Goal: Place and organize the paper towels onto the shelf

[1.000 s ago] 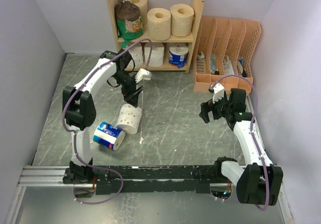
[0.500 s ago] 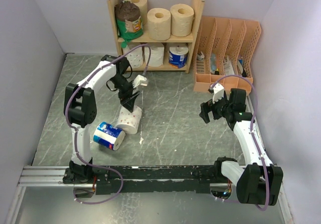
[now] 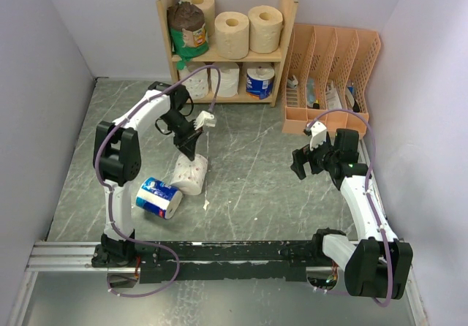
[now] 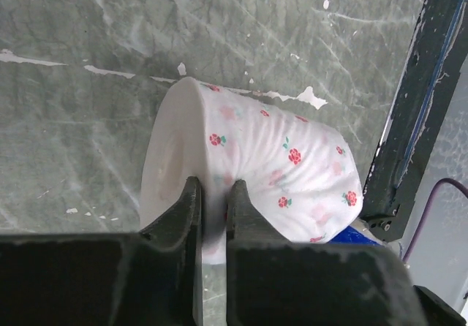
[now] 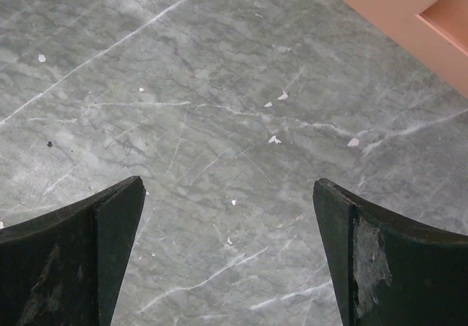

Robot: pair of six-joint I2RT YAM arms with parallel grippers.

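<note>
White rolls sit on the lower shelf, so I will raise my left gripper outward and release the flowered roll on the shelf's end, below the green-and-brown roll.
A white paper towel roll with small red flowers (image 3: 191, 175) (image 4: 278, 165) lies on its side on the grey floor. My left gripper (image 3: 188, 150) (image 4: 214, 187) is shut on the wall at its open end, one finger inside the core and one outside. Just left of it lies a blue-wrapped roll (image 3: 158, 197). The wooden shelf (image 3: 289, 19) at the back holds tan rolls (image 3: 232, 33) and a green-and-brown one (image 3: 188, 30) on top, with white rolls (image 3: 227, 80) and a blue one (image 3: 259, 81) below. Over bare floor at the right, my right gripper (image 3: 303, 161) (image 5: 228, 187) hangs open and empty.
A peach-orange slotted file organizer (image 3: 329, 70) (image 5: 409, 19) stands right of the shelf, close behind the right gripper. White walls close in the left, back and right sides. A black rail (image 3: 234, 253) runs along the near edge.
The left gripper came down onto the flowered roll and closed on the wall at its end. The right arm has stayed still.
</note>
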